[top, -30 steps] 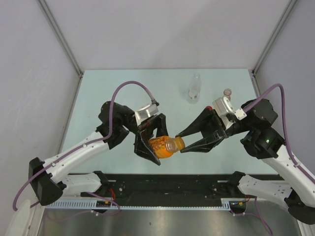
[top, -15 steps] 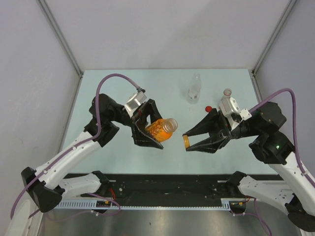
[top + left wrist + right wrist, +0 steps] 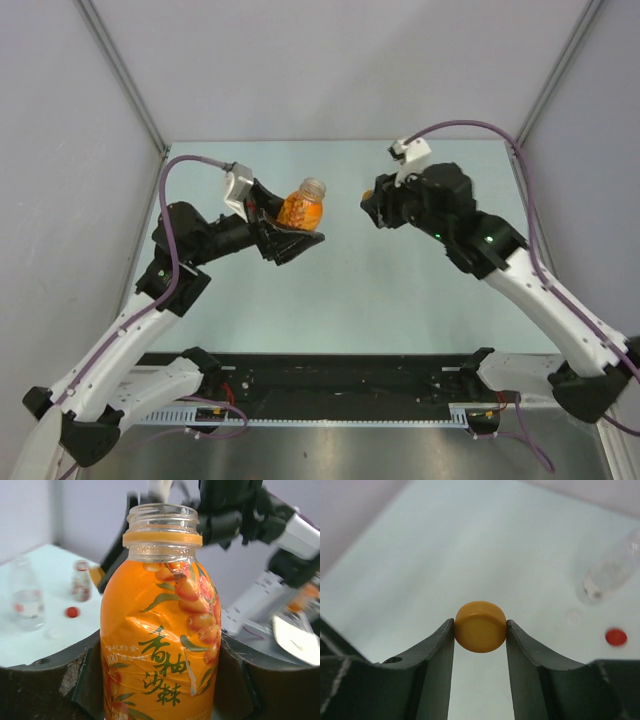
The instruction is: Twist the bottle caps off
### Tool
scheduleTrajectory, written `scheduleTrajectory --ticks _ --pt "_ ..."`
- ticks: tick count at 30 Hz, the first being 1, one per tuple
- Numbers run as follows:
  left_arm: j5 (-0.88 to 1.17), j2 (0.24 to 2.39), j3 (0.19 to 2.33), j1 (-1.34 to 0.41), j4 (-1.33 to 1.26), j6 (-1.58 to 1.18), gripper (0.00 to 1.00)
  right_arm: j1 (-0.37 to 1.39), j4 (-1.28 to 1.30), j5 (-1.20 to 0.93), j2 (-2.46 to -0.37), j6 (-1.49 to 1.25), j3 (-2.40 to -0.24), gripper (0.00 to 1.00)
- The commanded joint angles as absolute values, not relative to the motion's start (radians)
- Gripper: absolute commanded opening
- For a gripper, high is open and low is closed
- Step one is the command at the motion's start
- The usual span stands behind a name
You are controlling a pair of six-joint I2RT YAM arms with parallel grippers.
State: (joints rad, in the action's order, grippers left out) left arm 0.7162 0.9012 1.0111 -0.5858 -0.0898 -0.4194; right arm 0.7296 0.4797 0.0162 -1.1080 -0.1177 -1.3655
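Note:
The orange cap goes down onto the bare tabletop beside the whitish cap next. My right gripper releases it, since the orange bottle's neck is open.
My left gripper point(image 3: 292, 230) is shut on the squat orange bottle point(image 3: 299, 210) and holds it upright above the table. In the left wrist view the orange bottle point(image 3: 160, 630) fills the frame and its neck point(image 3: 161, 517) is open, with no cap on it. My right gripper point(image 3: 373, 208) is shut on the orange cap point(image 3: 480, 626), pinched between both fingers above the table, to the right of the bottle. A clear bottle point(image 3: 612, 570), a red cap point(image 3: 616, 636) and a whitish cap point(image 3: 574, 616) lie on the table below. The top view hides them behind the right arm.
In the left wrist view two clear bottles point(image 3: 25, 600) point(image 3: 81, 580) stand at the back of the table, with the red cap point(image 3: 72, 612) beside them. The right arm point(image 3: 240, 510) is to the right of the orange bottle. Grey walls point(image 3: 90, 150) enclose the table.
The orange cap has come off the bottle in my right gripper. My left arm has raised the bottle upright, back and left. My right arm has swung towards the back of the table.

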Motion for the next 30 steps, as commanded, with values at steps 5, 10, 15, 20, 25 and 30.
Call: scheduleTrajectory --ticks 5,10,15,20,25,30 --pt "0.174 0.784 0.974 -0.58 0.101 -0.344 0.02 0.674 0.647 0.287 -1.374 -0.242 -1.401 0.0" --pt "0.012 0.756 0.937 -0.578 0.204 -0.338 0.01 0.657 0.624 0.279 -1.485 -0.279 -1.358 0.0" --pt "0.002 0.698 0.891 -0.578 0.198 -0.341 0.01 0.614 0.585 0.233 -1.612 -0.298 -1.33 0.0" --pt "0.002 0.68 0.865 -0.58 0.193 -0.342 0.02 0.6 0.535 0.23 -1.704 -0.324 -1.299 0.0" --pt "0.002 0.677 0.851 -0.578 0.196 -0.345 0.02 0.583 0.52 0.204 -1.784 -0.344 -1.293 0.0" --pt "0.008 0.678 0.833 -0.58 0.187 -0.354 0.02 0.568 0.499 0.181 -1.839 -0.348 -1.29 0.0"
